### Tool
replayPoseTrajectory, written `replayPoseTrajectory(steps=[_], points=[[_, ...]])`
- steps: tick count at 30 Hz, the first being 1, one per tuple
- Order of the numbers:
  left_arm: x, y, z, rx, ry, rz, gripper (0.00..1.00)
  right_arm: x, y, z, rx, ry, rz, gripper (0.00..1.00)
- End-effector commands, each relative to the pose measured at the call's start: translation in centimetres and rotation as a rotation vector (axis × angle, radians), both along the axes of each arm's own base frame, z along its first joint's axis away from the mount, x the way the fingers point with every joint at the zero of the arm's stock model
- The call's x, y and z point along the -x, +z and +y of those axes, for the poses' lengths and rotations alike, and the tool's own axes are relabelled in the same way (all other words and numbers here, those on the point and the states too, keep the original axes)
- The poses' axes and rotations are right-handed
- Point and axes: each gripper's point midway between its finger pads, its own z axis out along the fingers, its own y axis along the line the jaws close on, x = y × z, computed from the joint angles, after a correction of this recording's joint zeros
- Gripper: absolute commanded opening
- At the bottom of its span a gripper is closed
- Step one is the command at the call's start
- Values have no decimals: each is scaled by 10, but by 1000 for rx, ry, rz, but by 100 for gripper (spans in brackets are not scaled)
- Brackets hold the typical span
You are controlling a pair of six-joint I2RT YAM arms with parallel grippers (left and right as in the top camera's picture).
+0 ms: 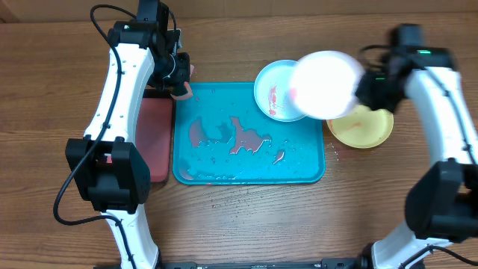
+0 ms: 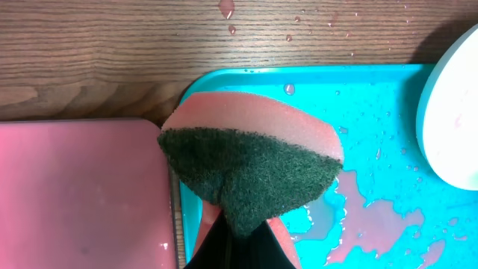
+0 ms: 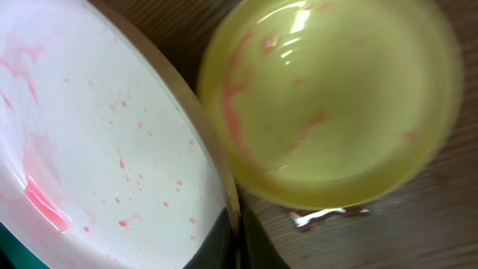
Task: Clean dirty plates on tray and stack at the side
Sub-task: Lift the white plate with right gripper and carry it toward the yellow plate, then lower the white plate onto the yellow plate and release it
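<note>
The yellow-green plate (image 1: 366,128) is already off the tray. My right gripper needs to move away from the tray and down next, and put the white plate onto that plate.
The turquoise tray (image 1: 224,168) lies at the table's middle, wet with pink-red smears. A light blue plate (image 1: 270,90) with red marks rests on its far right corner. My right gripper (image 1: 360,88) is shut on the rim of the white plate (image 1: 323,84) and holds it tilted in the air; the right wrist view shows its red spatter (image 3: 104,164). The yellow-green plate (image 1: 366,128) sits on the table right of the tray, also in the right wrist view (image 3: 336,97). My left gripper (image 1: 179,84) is shut on a pink and green sponge (image 2: 250,161) over the tray's far left corner.
A dark red tray (image 1: 153,142) lies against the turquoise tray's left side, also in the left wrist view (image 2: 82,194). Water drops dot the wood behind the tray (image 2: 226,10) and by the yellow-green plate (image 3: 321,217).
</note>
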Motion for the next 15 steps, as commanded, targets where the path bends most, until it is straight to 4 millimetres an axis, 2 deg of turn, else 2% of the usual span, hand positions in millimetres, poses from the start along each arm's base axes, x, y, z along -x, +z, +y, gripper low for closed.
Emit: replayPoseTrajectory(steps=[1, 4, 7, 15], points=[[-3, 6, -3, -1, 6, -15, 4, 10, 11, -61, 61, -125, -28, 4], [-3, 6, -3, -1, 6, -16, 4, 23, -3, -93, 68, -209, -1, 4], [-3, 6, -3, -1, 6, -15, 4, 31, -21, -111, 65, -260, 10, 4], [-3, 6, -3, 0, 7, -15, 4, 46, -65, -102, 52, -263, 53, 4]])
